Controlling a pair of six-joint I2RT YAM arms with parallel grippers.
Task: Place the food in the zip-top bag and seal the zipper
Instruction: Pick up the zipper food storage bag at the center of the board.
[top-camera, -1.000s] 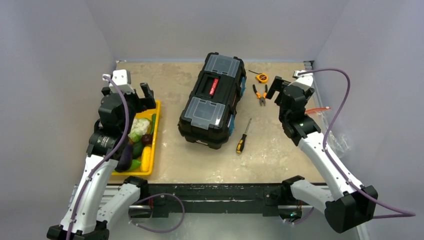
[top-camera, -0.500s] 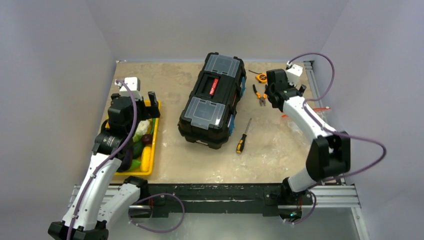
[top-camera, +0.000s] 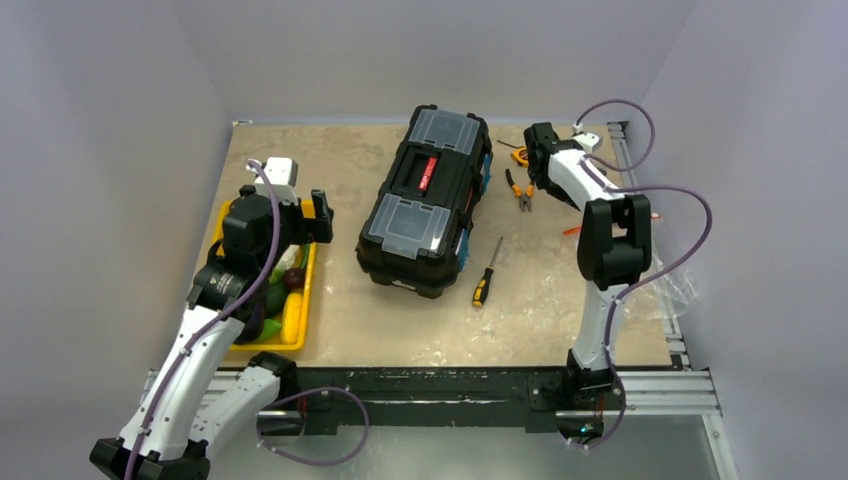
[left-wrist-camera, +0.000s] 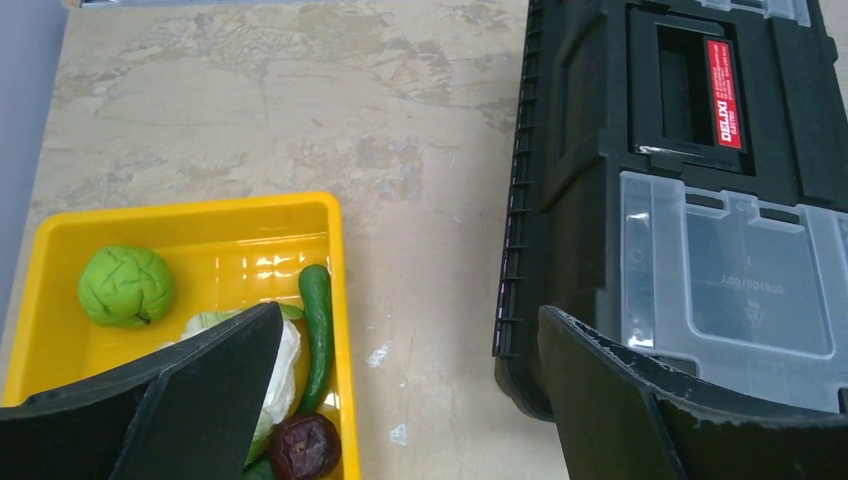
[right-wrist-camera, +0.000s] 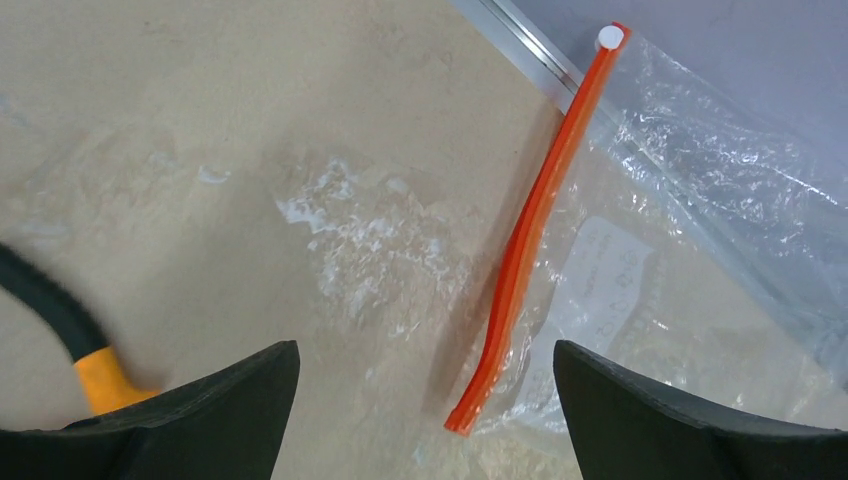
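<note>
I will next move my right gripper down and back onto the red-orange zipper (right-wrist-camera: 535, 220) beside the white label, since that part is below it and nearer my base.
The food lies in a yellow tray (top-camera: 309, 285) at the left: green cabbage (left-wrist-camera: 125, 285), green cucumber (left-wrist-camera: 318, 335), white cauliflower (left-wrist-camera: 283, 362) and a dark red piece (left-wrist-camera: 305, 445). My left gripper (left-wrist-camera: 408, 320) hangs open over bare table between the tray's rim (left-wrist-camera: 336, 290) and the toolbox, holding nothing. The zip-top bag (right-wrist-camera: 700, 190) lies clear and crumpled at the right edge, with its white label (right-wrist-camera: 600, 270) showing. Its red-orange zipper (right-wrist-camera: 535, 220) runs diagonally. My right gripper (right-wrist-camera: 425, 350) is open above the zipper's lower end, apart from it.
A black toolbox (top-camera: 425, 200) stands mid-table. A black-and-yellow screwdriver (top-camera: 487, 275) lies to its right, and orange-handled pliers (top-camera: 520, 190) and a tape measure (top-camera: 522, 155) sit near the back right. The bag (top-camera: 675, 285) hangs over the table's right rail.
My left gripper has moved right, from over the tray toward the toolbox. My right arm has lowered its gripper toward the table near the zipper. Both stay open.
</note>
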